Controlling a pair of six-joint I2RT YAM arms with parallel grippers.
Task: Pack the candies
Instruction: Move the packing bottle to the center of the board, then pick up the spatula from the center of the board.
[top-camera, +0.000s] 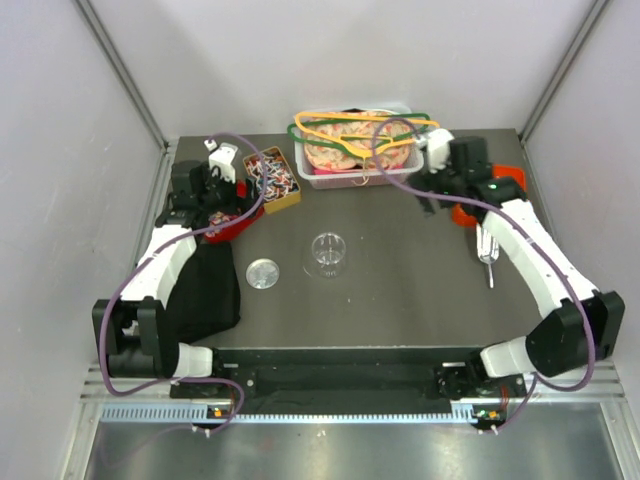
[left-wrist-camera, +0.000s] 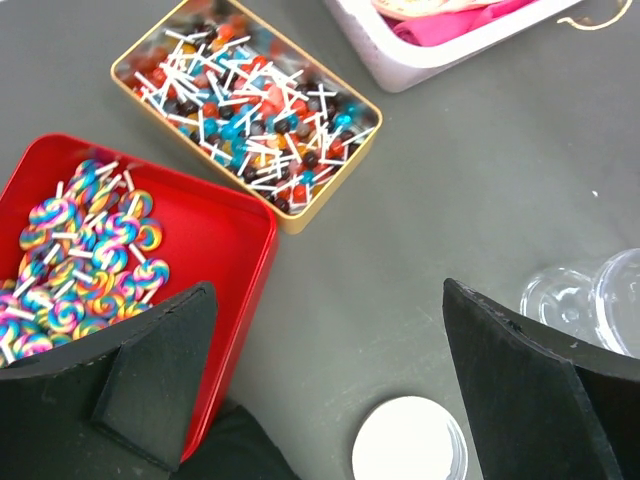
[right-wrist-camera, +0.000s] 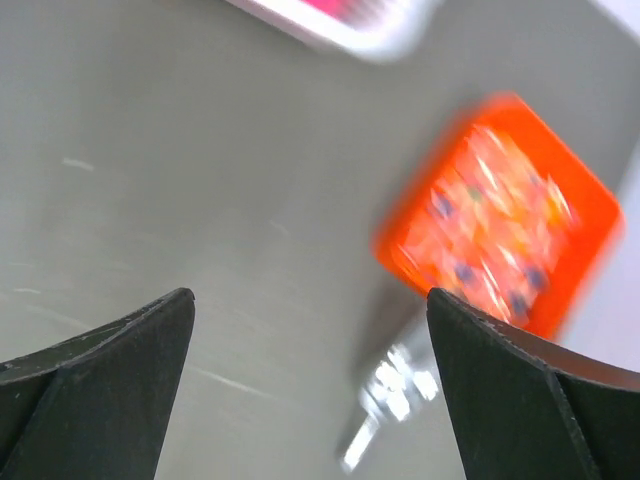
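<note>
My right gripper moves down, back and to the right in the top view onto the scoop's thin handle (top-camera: 490, 273) next, since it lies clear of the orange tray.
Candies lie in three trays. Small ball lollipops fill a gold tray (left-wrist-camera: 250, 110), also seen in the top view (top-camera: 272, 175). Swirl lollipops lie in a red tray (left-wrist-camera: 215, 230). Blurred wrapped candies fill an orange tray (right-wrist-camera: 500, 220) at the right (top-camera: 505, 178). A clear jar (top-camera: 327, 253) stands mid-table with its white lid (top-camera: 262, 272) beside it. My left gripper (left-wrist-camera: 330, 400) is open and empty, above the red tray's right edge (top-camera: 215, 200). My right gripper (right-wrist-camera: 310, 390) is open and empty, left of the orange tray (top-camera: 428, 198).
A white bin (top-camera: 355, 170) holding coloured hangers stands at the back centre. A shiny metal tool (top-camera: 487, 255) lies right of centre, near the orange tray. A black cloth (top-camera: 205, 290) lies front left. The jar also shows in the left wrist view (left-wrist-camera: 590, 300).
</note>
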